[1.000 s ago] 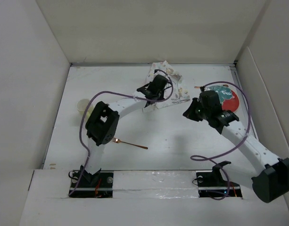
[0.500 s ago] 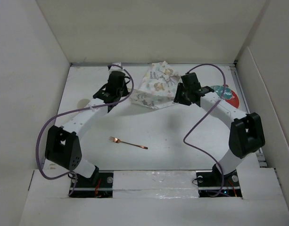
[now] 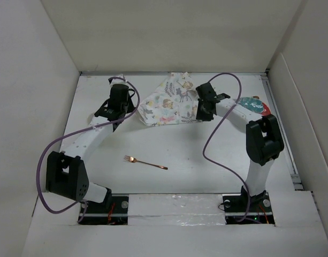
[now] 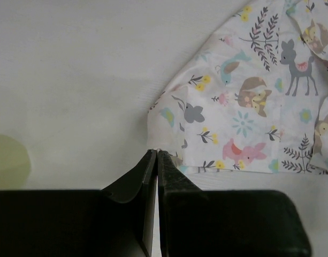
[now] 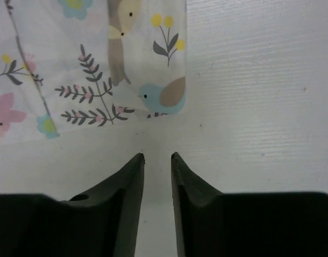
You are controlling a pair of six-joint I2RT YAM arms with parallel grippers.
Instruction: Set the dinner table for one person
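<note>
The fingers of the robot's right gripper are short of the placemat's folded edge point(image 3: 193, 116) point(image 5: 118, 90) beside the bird, so the gripper should shift outward and to the left in the top view, down onto that edge.
The placemat point(image 3: 169, 104), white with woodland animals, lies partly folded at the back middle of the dinner table point(image 3: 196, 155). My left gripper point(image 3: 127, 111) is shut on the placemat's left corner; in the left wrist view the tips point(image 4: 157, 152) pinch the corner of the cloth point(image 4: 249, 107). My right gripper point(image 3: 202, 115) is open and empty, its tips point(image 5: 157, 156) just short of the placemat's right corner point(image 5: 153, 101). A copper fork point(image 3: 146, 162) lies in the near middle. A colourful plate point(image 3: 256, 105) sits at the back right.
A pale green round thing point(image 4: 8, 160) lies on the table left of my left gripper. White panel walls point(image 3: 51, 96) stand on the left, back and right. Purple cables point(image 3: 217, 139) loop off both arms.
Both arms swung to the left. My left gripper has pulled the placemat's corner to the left, spreading the cloth. My right gripper has moved left, to the placemat's right corner.
</note>
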